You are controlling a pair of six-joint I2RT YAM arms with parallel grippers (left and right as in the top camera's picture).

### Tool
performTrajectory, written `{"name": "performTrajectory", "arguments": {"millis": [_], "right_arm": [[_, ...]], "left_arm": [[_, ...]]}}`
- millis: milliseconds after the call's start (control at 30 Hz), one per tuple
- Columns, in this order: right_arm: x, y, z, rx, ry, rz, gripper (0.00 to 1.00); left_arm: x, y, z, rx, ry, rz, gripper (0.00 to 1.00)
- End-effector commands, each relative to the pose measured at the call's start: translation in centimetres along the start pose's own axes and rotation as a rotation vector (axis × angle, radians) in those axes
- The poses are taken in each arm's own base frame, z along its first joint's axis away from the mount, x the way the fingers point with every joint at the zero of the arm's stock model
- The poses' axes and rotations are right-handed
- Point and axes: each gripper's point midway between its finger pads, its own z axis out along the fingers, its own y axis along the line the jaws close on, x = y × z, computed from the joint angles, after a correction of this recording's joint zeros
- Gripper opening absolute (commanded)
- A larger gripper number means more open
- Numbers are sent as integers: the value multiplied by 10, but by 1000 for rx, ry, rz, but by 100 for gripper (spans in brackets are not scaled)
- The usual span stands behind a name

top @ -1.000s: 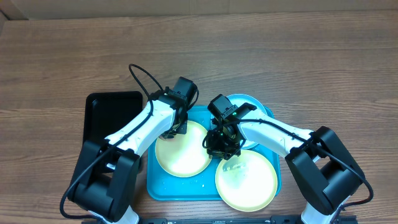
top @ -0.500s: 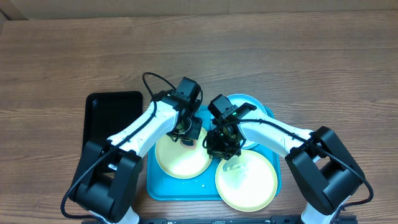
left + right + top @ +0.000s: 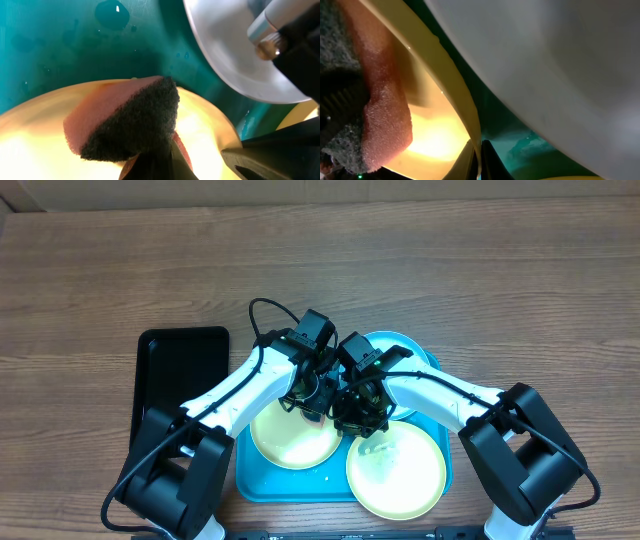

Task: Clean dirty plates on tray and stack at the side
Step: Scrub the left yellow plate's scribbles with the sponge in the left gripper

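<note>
The black tray [image 3: 183, 368] has open room, so next my left gripper lifts from the plate, swings to the left in the overhead view, lowers and releases the sponge.
The turquoise tray [image 3: 258, 475] holds three plates. A pale yellow plate [image 3: 290, 435] lies at its left, a second yellow plate [image 3: 400, 475] at its front right, and a pale blue plate [image 3: 412, 350] at the back right. My left gripper [image 3: 308, 392] is shut on a reddish-brown sponge with a dark scouring side [image 3: 130, 117], pressed on the left yellow plate [image 3: 30, 145]. My right gripper [image 3: 352, 418] is shut on that plate's rim [image 3: 455, 90]. The pale blue plate shows in the right wrist view [image 3: 555, 75].
A smaller glossy black tray [image 3: 180, 380] lies left of the turquoise tray. The two arms come close together over the tray's middle. Water drops sit on the turquoise tray floor [image 3: 112, 12]. Wooden table surrounds everything.
My left gripper has moved right with the sponge across the left yellow plate, toward the right gripper. The right gripper has stayed on the plate rim.
</note>
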Motion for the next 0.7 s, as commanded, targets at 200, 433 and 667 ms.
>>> {"name": "performTrajectory", "arguments": {"millis": [200, 433, 667], "right_arm": [[0, 1, 0, -1, -10, -28, 4], [-1, 2, 0, -3, -13, -29, 4], [-1, 2, 0, -3, -12, -28, 4]], "left_arm": [[11, -17, 1, 80, 55, 113, 5], [11, 45, -5, -203, 38, -211, 4], [17, 87, -14, -254, 28, -454, 4]]}}
